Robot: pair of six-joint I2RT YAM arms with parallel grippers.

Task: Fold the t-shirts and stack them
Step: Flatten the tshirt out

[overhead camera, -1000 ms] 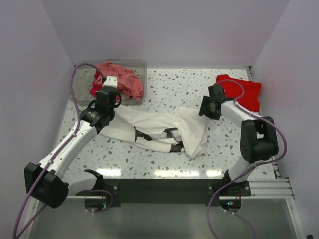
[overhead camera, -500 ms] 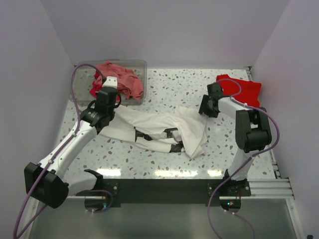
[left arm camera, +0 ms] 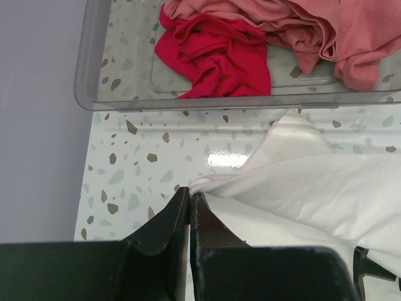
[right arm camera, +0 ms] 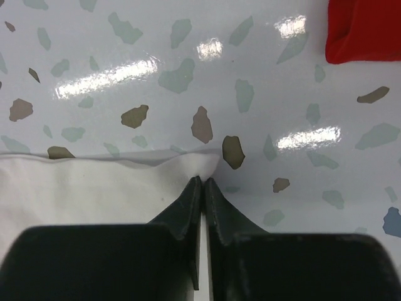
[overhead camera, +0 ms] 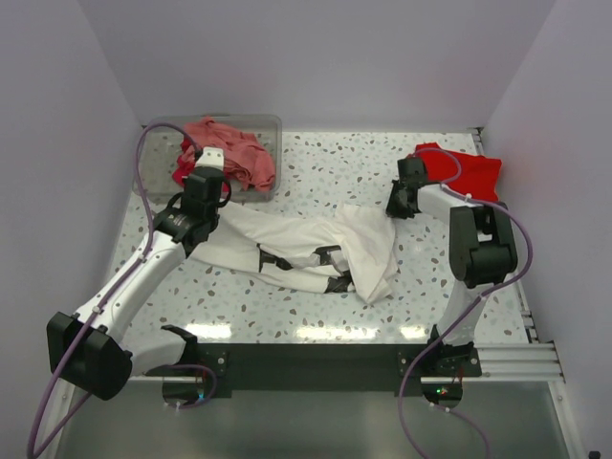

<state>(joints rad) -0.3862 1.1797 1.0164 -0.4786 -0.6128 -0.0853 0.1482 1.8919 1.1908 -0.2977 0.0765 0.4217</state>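
Observation:
I will lift the crumpled shirt's corner with my left gripper to spread the cloth, then lower it outward to the bin's near edge (overhead camera: 241, 199) (left arm camera: 307, 101) and let go.
The white t-shirt (overhead camera: 316, 244) lies crumpled across the middle of the table. My left gripper (overhead camera: 212, 203) is shut on its left corner (left arm camera: 203, 183), just in front of the bin. At the shirt's right end, my right gripper (overhead camera: 394, 206) is shut, its tips (right arm camera: 202, 180) pinching the cloth's far corner (right arm camera: 200, 164) low against the table. A bright red t-shirt (overhead camera: 464, 172) lies folded at the back right; its edge (right arm camera: 363, 28) shows beyond the right gripper.
A clear plastic bin (overhead camera: 215, 124) stands at the back left, holding a salmon-pink shirt (left arm camera: 301, 25) and a crimson one (left arm camera: 216, 56). Walls close in the table on the left, back and right. Speckled tabletop (overhead camera: 325, 163) lies between the bin and the red shirt.
The right gripper has shifted slightly toward the back and gone from open to shut on the white shirt's corner; its elbow swung inward. The left arm has not moved.

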